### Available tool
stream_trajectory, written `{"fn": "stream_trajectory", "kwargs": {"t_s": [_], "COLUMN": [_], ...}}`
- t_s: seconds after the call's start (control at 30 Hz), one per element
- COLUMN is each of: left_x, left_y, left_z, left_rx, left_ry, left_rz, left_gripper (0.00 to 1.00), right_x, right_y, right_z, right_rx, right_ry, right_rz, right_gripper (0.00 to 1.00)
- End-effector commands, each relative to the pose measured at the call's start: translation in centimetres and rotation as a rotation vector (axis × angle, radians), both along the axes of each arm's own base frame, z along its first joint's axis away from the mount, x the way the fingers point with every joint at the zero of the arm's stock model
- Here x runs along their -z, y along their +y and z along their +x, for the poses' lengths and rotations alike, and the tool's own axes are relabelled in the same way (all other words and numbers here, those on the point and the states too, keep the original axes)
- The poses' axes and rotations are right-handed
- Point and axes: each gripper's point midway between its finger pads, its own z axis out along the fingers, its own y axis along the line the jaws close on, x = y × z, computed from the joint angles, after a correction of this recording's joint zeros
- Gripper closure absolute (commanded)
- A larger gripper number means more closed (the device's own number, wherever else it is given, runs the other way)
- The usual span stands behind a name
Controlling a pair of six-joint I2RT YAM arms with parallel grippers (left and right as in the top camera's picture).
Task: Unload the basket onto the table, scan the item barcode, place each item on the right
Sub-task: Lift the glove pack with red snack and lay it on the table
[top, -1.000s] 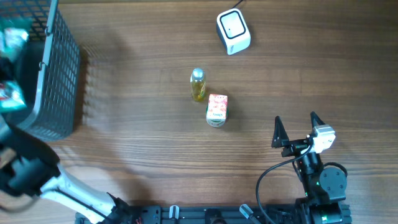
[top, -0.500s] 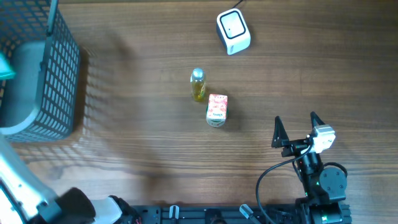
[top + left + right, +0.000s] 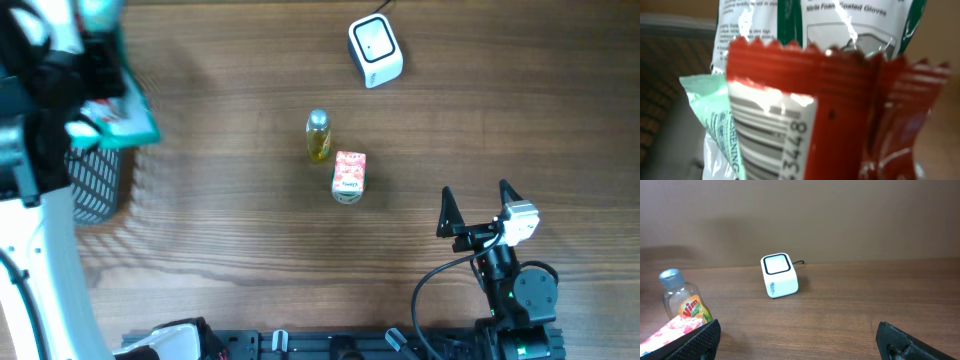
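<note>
I will move my left gripper down and to its right in the overhead view, to the bare tabletop beside the juice bottle, and release the packet there.
A red packet with a white barcode panel fills the left wrist view, and a mint-green packet lies against its left side. My left gripper is raised high over the basket at the far left and shut on the red packet; its fingers are hidden. From above, a teal packet edge hangs below it. The white cube scanner stands at the back of the table. My right gripper rests open near the front right, holding nothing.
A grey wire basket stands at the left edge, mostly covered by my left arm. A white and green gloves packet shows behind the red one. A yellow juice bottle and a pink carton stand mid-table.
My left arm has risen out of the basket toward the overhead camera, bringing the packets up with it. The right arm has not moved.
</note>
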Motion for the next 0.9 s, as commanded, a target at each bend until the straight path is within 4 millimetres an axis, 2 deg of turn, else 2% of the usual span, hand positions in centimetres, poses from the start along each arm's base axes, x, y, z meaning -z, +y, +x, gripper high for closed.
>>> {"fn": "stream_trajectory", "kwargs": {"t_s": [0.0, 0.2, 0.23, 0.37, 0.47, 0.6, 0.73, 0.87], "left_x": [3.3, 11.6, 13.5, 19.3, 22.6, 26.6, 29.9, 33.3], "left_y": [-2.5, -7.1, -7.9, -9.6, -10.4, -10.2, -10.1, -10.8], "left_z": [0.3, 0.9, 1.1, 1.9, 2.3, 2.6, 2.5, 2.1], "left_rx": [-0.076, -0.033, -0.025, -0.032, -0.018, -0.029, -0.030, -0.011], "left_ry": [0.132, 0.359, 0.392, 0.451, 0.469, 0.474, 0.486, 0.500], "left_rz": [-0.076, -0.093, -0.088, -0.059, -0.051, -0.030, -0.011, -0.003], "left_gripper": [0.96, 0.96, 0.96, 0.96, 0.96, 0.95, 0.95, 0.95], "right_x": [-0.1, -0.1, -0.1, -0.1, -0.1, -0.1, -0.1, -0.1], "right_y": [0.2, 0.3, 0.2, 0.2, 0.3, 0.2, 0.2, 0.2], "right_z": [0.0, 0.0, 0.0, 0.0, 0.0, 0.0, 0.0, 0.0], "right_rx": [-0.015, -0.015, -0.015, -0.015, -0.015, -0.015, -0.015, -0.015], "right_ry": [-0.004, -0.004, -0.004, -0.004, -0.004, -0.004, -0.004, -0.004], "right_rz": [-0.005, -0.005, -0.005, -0.005, -0.005, -0.005, -0.005, -0.005], "right_gripper": [0.00, 0.00, 0.00, 0.01, 0.00, 0.00, 0.00, 0.00]}}
